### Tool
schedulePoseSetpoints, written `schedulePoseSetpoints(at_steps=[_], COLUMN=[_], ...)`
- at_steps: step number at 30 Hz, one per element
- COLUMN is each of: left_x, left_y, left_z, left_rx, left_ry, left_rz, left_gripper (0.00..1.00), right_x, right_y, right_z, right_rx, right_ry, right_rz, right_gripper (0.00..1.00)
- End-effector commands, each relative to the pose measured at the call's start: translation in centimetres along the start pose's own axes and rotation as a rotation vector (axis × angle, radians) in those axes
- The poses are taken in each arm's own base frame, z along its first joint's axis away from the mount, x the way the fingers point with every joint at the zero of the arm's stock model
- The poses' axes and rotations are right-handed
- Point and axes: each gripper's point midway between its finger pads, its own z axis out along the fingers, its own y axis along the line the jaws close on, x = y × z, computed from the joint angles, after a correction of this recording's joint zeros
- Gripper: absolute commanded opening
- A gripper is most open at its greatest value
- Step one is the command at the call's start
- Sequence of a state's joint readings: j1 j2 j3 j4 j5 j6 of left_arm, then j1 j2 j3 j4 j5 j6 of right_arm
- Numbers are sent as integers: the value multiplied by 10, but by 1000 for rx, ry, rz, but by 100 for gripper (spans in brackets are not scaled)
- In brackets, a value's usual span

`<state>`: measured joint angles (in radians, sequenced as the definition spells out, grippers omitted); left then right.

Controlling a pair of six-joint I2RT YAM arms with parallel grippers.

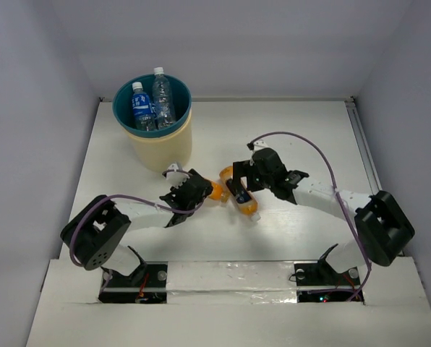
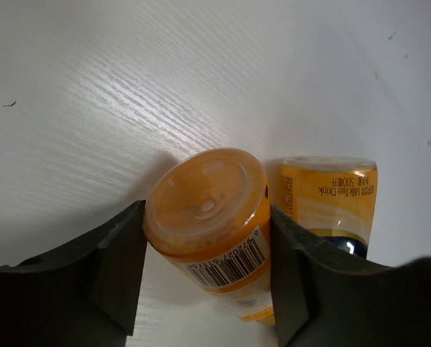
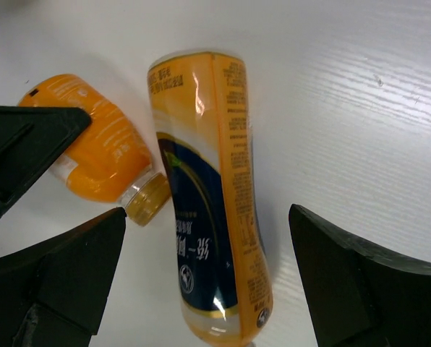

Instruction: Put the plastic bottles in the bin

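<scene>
The dark-labelled bottle's base end (image 1: 227, 174) (image 3: 199, 94) is below my right gripper and to the left in the top view, so my right gripper will next lower its open fingers that way and close.
The cream bin (image 1: 161, 144) with a teal rim stands at the far left and holds two clear bottles, one blue-labelled. My left gripper (image 1: 199, 189) is shut on a small orange bottle (image 1: 215, 191); in the left wrist view both fingers press the sides of this bottle (image 2: 212, 217), near its base, low at the table. Next to it lies an orange bottle with a dark label (image 1: 243, 199). My right gripper (image 1: 241, 181) hovers over that bottle, open, its fingers (image 3: 346, 282) on either side of the dark-labelled bottle (image 3: 208, 202) without touching it.
The white table (image 1: 309, 144) is walled on three sides, with a raised rail at the right edge (image 1: 361, 137). The two grippers are close together at the table's middle; the left gripper's finger (image 3: 20, 144) shows in the right wrist view.
</scene>
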<state>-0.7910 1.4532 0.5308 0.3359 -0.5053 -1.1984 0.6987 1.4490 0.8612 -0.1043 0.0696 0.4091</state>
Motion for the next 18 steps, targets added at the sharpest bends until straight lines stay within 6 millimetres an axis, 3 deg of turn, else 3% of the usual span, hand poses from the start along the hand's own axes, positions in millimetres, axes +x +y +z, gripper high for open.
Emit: schedulePoseSetpoints(at_steps=[1,5,8,9,12,16,17,18], left_x=[-18,-34,-49,-49,-65,-97,-103,-119], left_y=[-24,-22,-22,-14,-15,-26,-21,-36], left_z=[-5,-22,-41,-46,-67,-107,-114,-129], left_rx=[69,82,104,82,98,149,131,165], left_ry=[-52,-85,-104,-97,-109,-149,-156,-184], left_rz=[-22,15,53,79,114,142,185,180], left_gripper=[41,29,27,27,27,27,28,28], right_x=[-28,-30,-38,-34,-29,-23,-19,-18], right_y=[10,6,4,3,8,13,15,18], right_z=[7,22,29,36,48,56,58,60], right_rx=[-29,-3,10,16,-4,-36,-51,-66], right_ry=[-39,-13,-8,14,67,99,116,125], right_rz=[-19,-32,-41,-48,-75,-86,-93,-95], right_gripper=[100,100,100,100,100,100,100,100])
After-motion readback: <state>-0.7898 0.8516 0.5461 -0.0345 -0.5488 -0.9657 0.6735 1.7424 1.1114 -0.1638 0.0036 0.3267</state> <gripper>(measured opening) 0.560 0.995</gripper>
